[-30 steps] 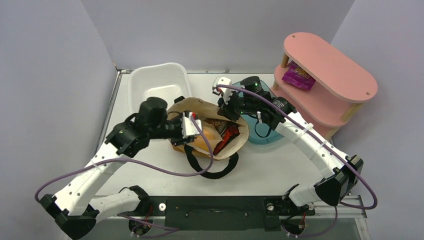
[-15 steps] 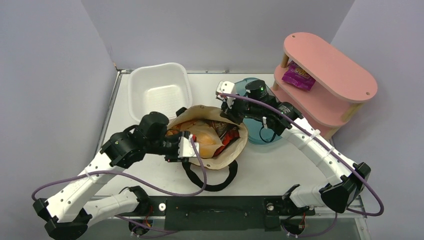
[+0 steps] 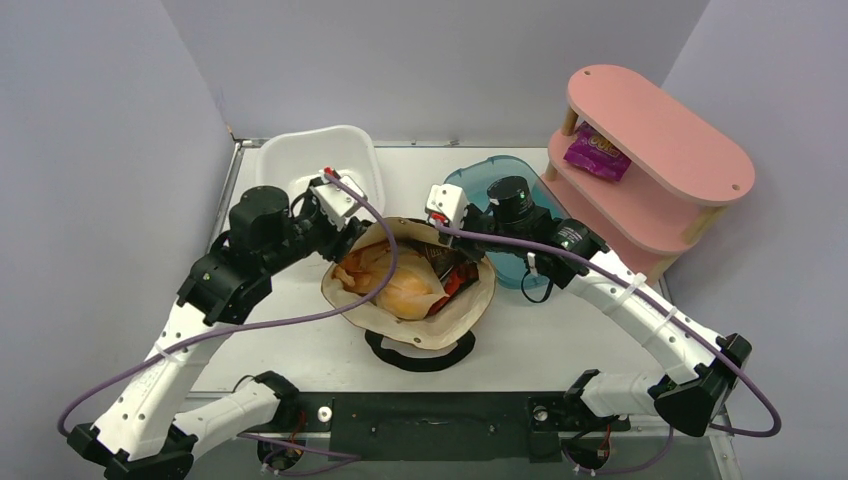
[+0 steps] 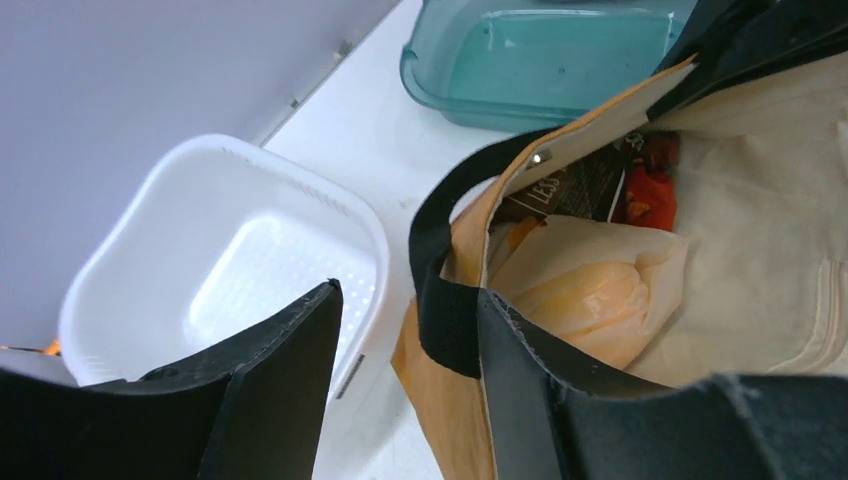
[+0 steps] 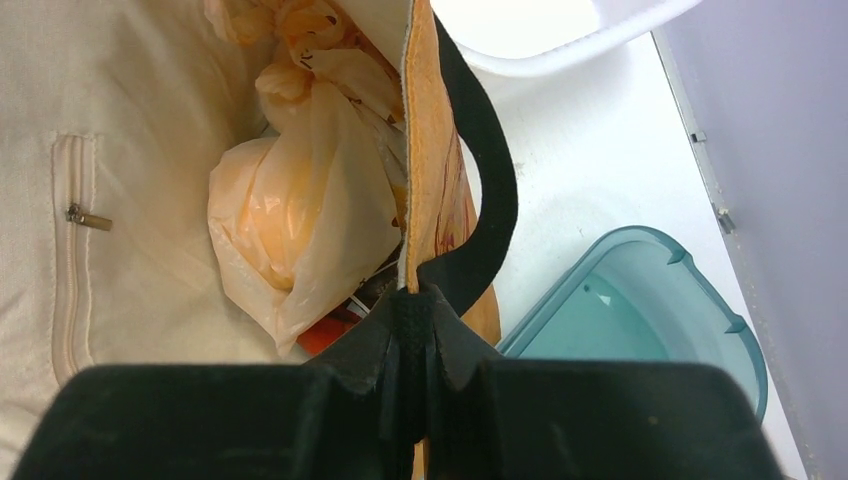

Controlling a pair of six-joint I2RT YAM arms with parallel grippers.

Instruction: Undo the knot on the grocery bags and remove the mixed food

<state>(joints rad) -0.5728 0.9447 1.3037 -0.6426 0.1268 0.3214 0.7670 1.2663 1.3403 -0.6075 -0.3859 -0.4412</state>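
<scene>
My left gripper tips downward next, lowers around the black strap end (image 4: pixel 450 326) and the tote's rim and closes, since the strap end on the tote's rim sits between its open fingers.
The mustard-brown canvas tote (image 3: pixel 455 315) lies open mid-table, black strap (image 3: pixel 420 355) at its near side. Inside it sits the knotted peach plastic bag (image 3: pixel 400 290), with orange shapes showing through, beside a red Doritos bag (image 3: pixel 455 280) and a dark brown snack bag (image 4: pixel 575 190). My left gripper (image 3: pixel 351 227) is open at the tote's far-left rim; in the left wrist view (image 4: pixel 405 305) the rim's strap (image 4: pixel 445 320) lies against the right finger. My right gripper (image 3: pixel 450 240) is shut on the tote's far-right rim and strap (image 5: pixel 470 180). The peach bag (image 5: pixel 290 230) also shows in the right wrist view.
A white tub (image 3: pixel 320 170) stands at the back left, just behind my left gripper. A teal tub (image 3: pixel 520 250) sits right of the tote under my right arm. A pink two-tier shelf (image 3: pixel 655 120) with a purple snack packet (image 3: pixel 597 152) stands back right.
My left gripper has risen a little and shifted along the tote's left side to its far-left rim by the white tub. The tote's mouth now gapes wider. My right gripper kept its hold on the rim.
</scene>
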